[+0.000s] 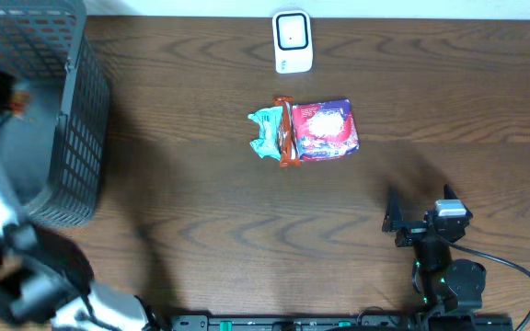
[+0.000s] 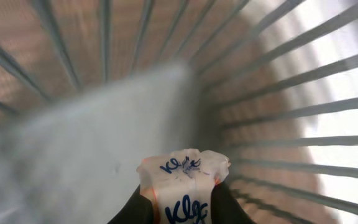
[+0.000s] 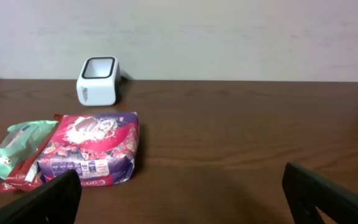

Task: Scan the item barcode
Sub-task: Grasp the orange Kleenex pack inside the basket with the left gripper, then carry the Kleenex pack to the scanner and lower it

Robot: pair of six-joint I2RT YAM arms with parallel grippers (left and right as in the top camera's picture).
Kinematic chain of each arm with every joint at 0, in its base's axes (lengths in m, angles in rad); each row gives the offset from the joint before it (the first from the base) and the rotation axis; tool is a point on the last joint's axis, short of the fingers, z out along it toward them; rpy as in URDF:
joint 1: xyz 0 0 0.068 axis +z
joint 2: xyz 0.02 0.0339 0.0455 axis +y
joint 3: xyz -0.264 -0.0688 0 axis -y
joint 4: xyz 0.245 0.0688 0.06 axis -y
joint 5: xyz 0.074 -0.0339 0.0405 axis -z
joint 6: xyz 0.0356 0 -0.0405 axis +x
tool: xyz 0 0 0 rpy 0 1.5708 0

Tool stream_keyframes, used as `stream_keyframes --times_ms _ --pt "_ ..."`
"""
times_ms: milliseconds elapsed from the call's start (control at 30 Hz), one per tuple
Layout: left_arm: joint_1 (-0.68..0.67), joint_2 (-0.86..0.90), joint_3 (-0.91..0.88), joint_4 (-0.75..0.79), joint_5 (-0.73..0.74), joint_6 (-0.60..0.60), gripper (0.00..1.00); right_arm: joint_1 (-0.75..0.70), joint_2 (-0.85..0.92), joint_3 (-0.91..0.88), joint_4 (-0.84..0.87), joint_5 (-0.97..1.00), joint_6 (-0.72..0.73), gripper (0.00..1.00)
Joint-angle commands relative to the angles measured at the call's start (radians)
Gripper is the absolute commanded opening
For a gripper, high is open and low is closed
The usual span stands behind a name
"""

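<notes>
My left gripper lifts over the basket's side next, across the table toward the white scanner.
My left gripper (image 2: pixel 180 211) is shut on a white packet (image 2: pixel 182 177) with blue lettering, pinched between the two dark fingers inside the grey wire basket (image 1: pixel 72 119) at the table's left end. The white barcode scanner (image 1: pixel 293 41) stands at the far middle edge and also shows in the right wrist view as the scanner (image 3: pixel 98 81). My right gripper (image 1: pixel 420 207) stands open and empty low over the near right of the table; in its own view the right gripper (image 3: pixel 185 205) faces the scanner.
A purple and pink pack (image 1: pixel 325 129), a red stick pack (image 1: pixel 286 133) and a green packet (image 1: pixel 267 131) lie together mid-table, in front of the scanner. The basket's wire wall (image 2: pixel 278 112) surrounds the left gripper closely.
</notes>
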Motion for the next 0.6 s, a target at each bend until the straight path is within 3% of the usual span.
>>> stream_keyframes --times_ms 0,267,400,567 --pt "-0.005 -0.144 0.012 0.01 0.045 -0.013 0.08 -0.006 -0.005 -0.003 -0.002 -0.001 0.013 0.99" --pt "-0.116 -0.296 0.012 0.141 0.512 -0.053 0.07 -0.006 -0.005 -0.003 -0.002 -0.001 0.013 0.99" --pt "-0.265 -0.29 0.01 0.148 0.534 -0.029 0.08 -0.006 -0.005 -0.003 -0.002 -0.002 0.013 0.99" --pt "-0.502 -0.24 0.008 0.147 0.531 0.157 0.08 -0.006 -0.005 -0.003 -0.002 -0.002 0.013 0.99"
